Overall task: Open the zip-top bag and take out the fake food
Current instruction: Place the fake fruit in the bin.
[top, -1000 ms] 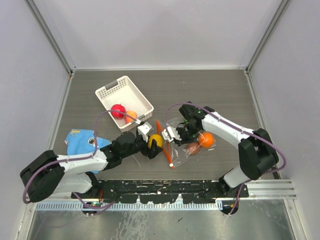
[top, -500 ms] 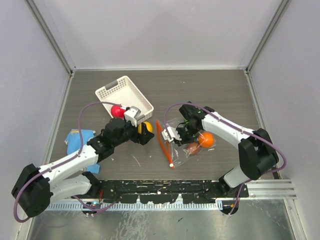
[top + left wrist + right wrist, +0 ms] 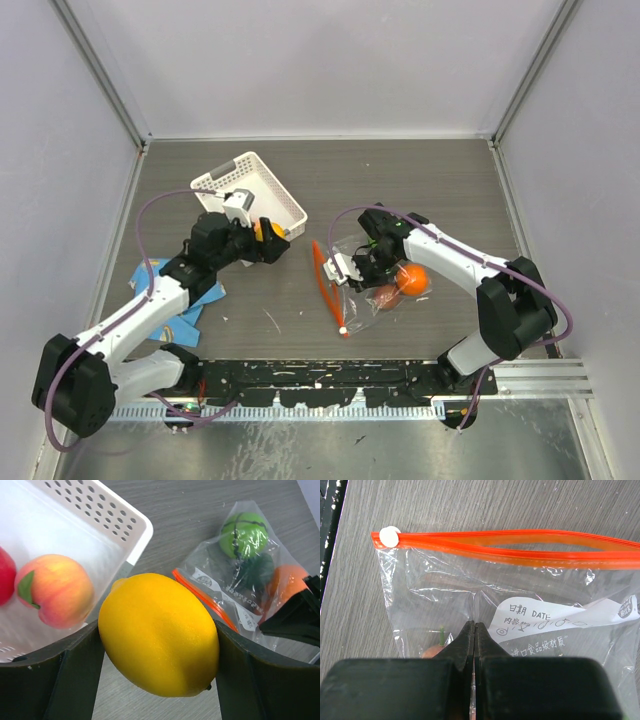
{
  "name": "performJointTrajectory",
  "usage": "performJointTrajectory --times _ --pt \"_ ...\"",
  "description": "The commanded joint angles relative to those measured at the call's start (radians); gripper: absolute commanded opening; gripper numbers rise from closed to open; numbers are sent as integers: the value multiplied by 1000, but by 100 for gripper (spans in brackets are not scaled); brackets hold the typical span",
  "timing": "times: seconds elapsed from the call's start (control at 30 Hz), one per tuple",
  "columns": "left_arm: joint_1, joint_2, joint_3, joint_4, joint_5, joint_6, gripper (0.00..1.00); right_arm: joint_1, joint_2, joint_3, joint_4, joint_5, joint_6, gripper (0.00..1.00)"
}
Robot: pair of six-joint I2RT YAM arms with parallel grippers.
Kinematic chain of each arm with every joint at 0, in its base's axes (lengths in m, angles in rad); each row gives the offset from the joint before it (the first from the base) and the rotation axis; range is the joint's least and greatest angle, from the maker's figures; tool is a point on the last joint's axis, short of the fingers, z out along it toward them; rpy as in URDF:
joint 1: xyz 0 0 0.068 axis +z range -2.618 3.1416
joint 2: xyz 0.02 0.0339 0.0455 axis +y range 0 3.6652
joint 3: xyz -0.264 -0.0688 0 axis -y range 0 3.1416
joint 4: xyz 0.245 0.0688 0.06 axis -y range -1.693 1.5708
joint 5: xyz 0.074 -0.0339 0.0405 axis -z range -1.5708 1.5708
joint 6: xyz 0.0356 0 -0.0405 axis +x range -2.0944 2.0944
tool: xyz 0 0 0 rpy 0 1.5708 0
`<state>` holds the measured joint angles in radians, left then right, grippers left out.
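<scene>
My left gripper goes outward and to the left in the top view next, then down into the basket's handle-side corner to release the lemon clear of the peach.
The zip-top bag lies right of centre, its orange zip strip gaping. Inside it I see fake food: an orange ball, a brown one, a green one and a dark green one. My right gripper is shut on a fold of the bag's clear film below the strip. My left gripper holds a yellow lemon between its fingers, in the air beside the front corner of the white basket. A peach and a red fruit lie in the basket.
A blue printed cloth lies at the left, partly under my left arm. The basket stands at the back left. Grey walls close in the table on three sides.
My left arm has carried the lemon from beside the bag's mouth back and left to the basket's corner. The right gripper and the bag have not moved.
</scene>
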<state>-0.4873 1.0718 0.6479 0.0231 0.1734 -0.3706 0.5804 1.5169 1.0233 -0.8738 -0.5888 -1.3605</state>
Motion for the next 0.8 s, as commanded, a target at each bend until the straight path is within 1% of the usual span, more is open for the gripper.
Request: performJointTrajectory --times 0.0,0.3,0.77 --pt "53 15 60 5 32 -30 0 -1 -15 40 -11 -22 -17 1" --pt "113 66 93 3 11 -44 0 -2 -14 38 -11 -23 -19 1" --pt "167 176 172 -31 -148 -36 0 -1 -9 38 -14 -23 -21 1"
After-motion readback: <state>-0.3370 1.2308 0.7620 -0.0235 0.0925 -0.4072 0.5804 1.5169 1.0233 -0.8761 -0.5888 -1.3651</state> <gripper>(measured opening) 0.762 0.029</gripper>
